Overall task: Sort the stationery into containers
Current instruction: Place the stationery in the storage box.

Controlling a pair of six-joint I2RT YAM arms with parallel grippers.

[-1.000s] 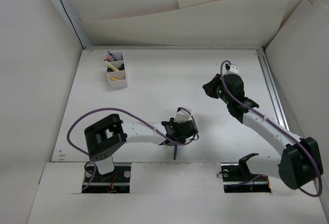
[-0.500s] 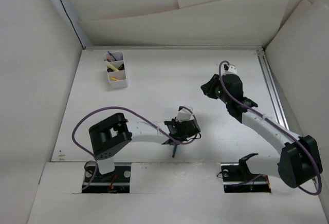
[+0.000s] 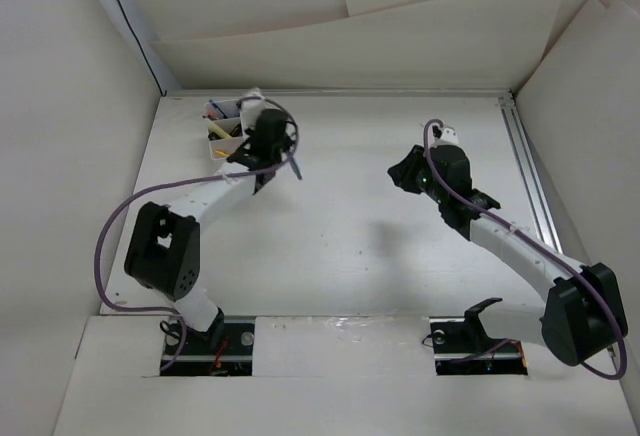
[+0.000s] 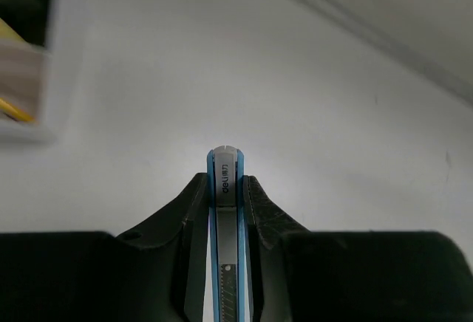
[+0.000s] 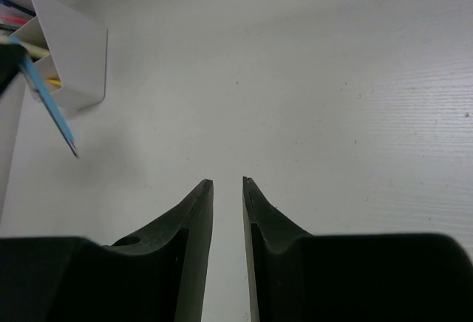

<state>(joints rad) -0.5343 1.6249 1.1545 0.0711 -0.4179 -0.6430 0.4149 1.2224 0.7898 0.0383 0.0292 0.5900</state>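
Note:
My left gripper still holds the cutter [image 4: 225,189] beside the container, so next it will swing to the left in the top view and let go of the cutter over the container's near section.
My left gripper [image 3: 272,146] is shut on a thin blue and grey snap-blade cutter [image 4: 225,189] and holds it above the table, just right of the white divided container [image 3: 224,132]. The cutter hangs slanted below the gripper in the top view [image 3: 295,165] and shows in the right wrist view [image 5: 49,102]. The container holds yellow, red and blue stationery [image 3: 222,133]; its corner shows in the left wrist view [image 4: 29,78] and its wall in the right wrist view [image 5: 74,60]. My right gripper [image 3: 404,171] is empty at mid-right, its jaws a narrow gap apart [image 5: 228,185].
White walls enclose the table on the left, back and right. A metal rail [image 3: 528,171] runs along the right edge. The purple cable [image 3: 120,221] loops off the left arm.
My left arm has swung from the near centre of the table to the far left beside the container, carrying the blue cutter. The right arm has barely moved.

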